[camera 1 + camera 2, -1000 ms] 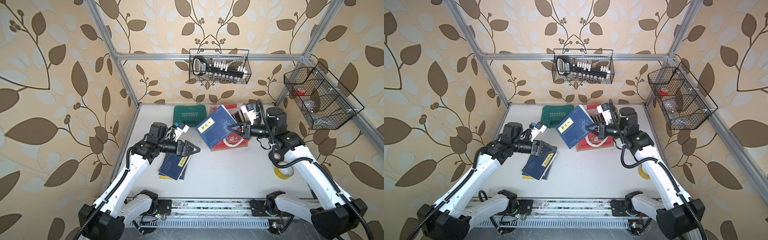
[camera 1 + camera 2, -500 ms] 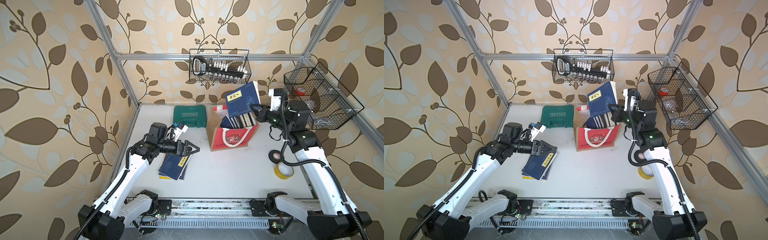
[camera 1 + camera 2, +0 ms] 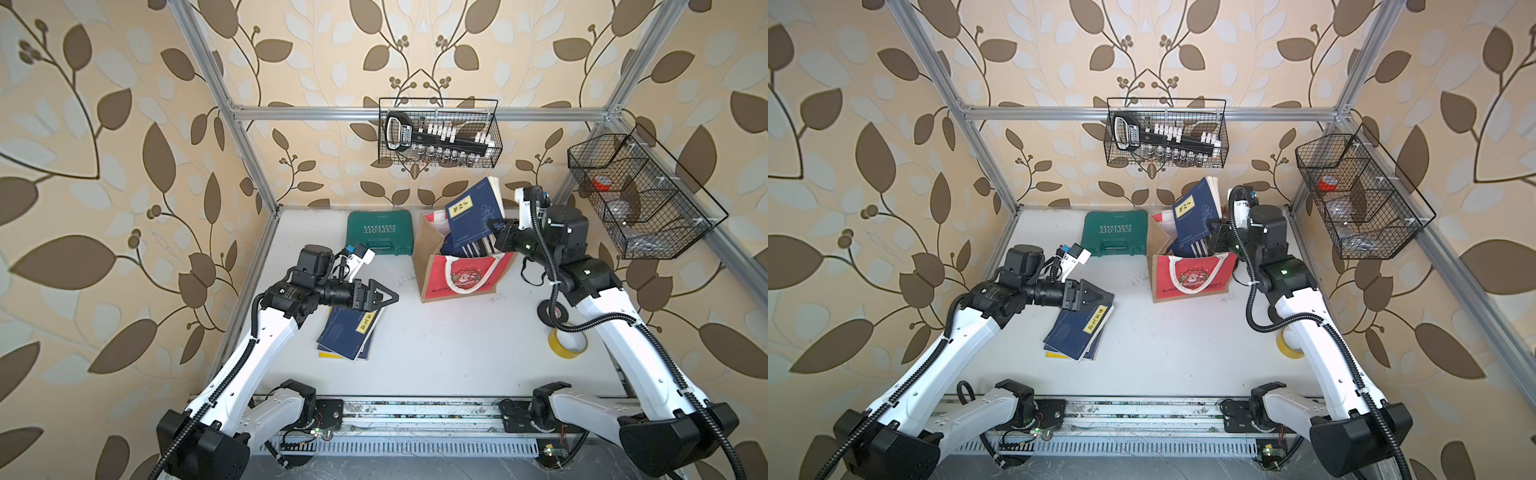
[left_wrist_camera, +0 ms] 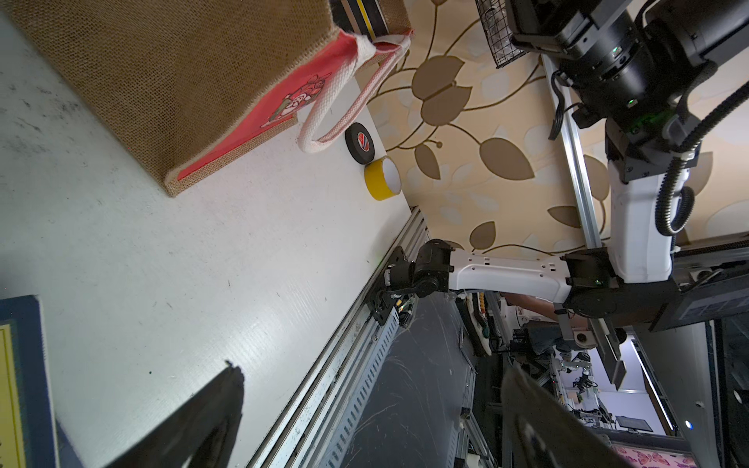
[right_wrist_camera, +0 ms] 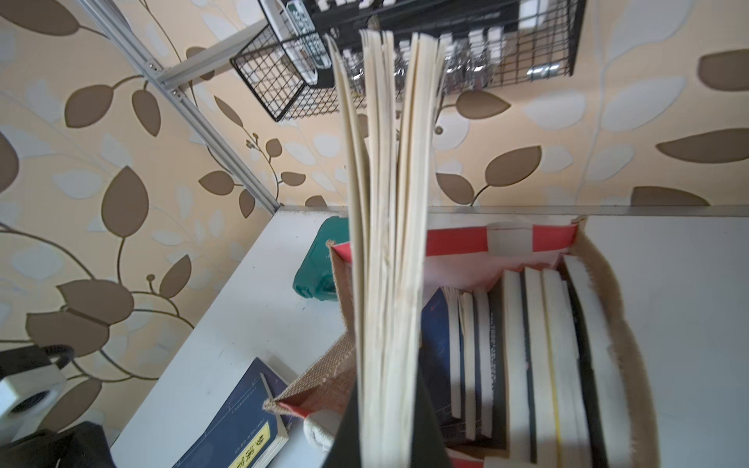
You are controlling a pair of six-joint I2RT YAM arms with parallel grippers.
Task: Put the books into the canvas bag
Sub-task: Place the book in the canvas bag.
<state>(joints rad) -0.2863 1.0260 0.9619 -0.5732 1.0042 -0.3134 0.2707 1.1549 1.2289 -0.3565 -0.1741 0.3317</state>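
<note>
The free gap between the standing books and the tool-case side of the bag is below my right gripper. My right gripper will move down to that gap next and release the thin navy book.
The canvas bag [image 3: 498,270] [image 3: 1163,274] stands upright at the back right of the table, with several books [image 5: 527,344] on edge inside it. My right gripper [image 3: 496,230] [image 3: 1214,230] [image 5: 385,425] is shut on a navy book [image 3: 473,216] [image 3: 1196,216], held tilted with its lower edge in the bag's mouth; its pages [image 5: 385,243] fan open. A small stack of navy books [image 3: 349,332] [image 3: 1077,332] lies flat left of centre. My left gripper [image 3: 386,297] [image 3: 1104,297] [image 4: 373,370] hangs open high above the stack's far end, holding nothing.
A green tool case [image 3: 380,230] lies behind the stack, left of the bag. A black tape roll [image 3: 550,311] and a yellow one [image 3: 567,340] sit under my right arm. Wire baskets hang on the back wall [image 3: 438,133] and right wall [image 3: 636,199].
My right arm swung the navy book from in front of the bag up over it, then lowered it into the bag's mouth. The left arm has not moved.
</note>
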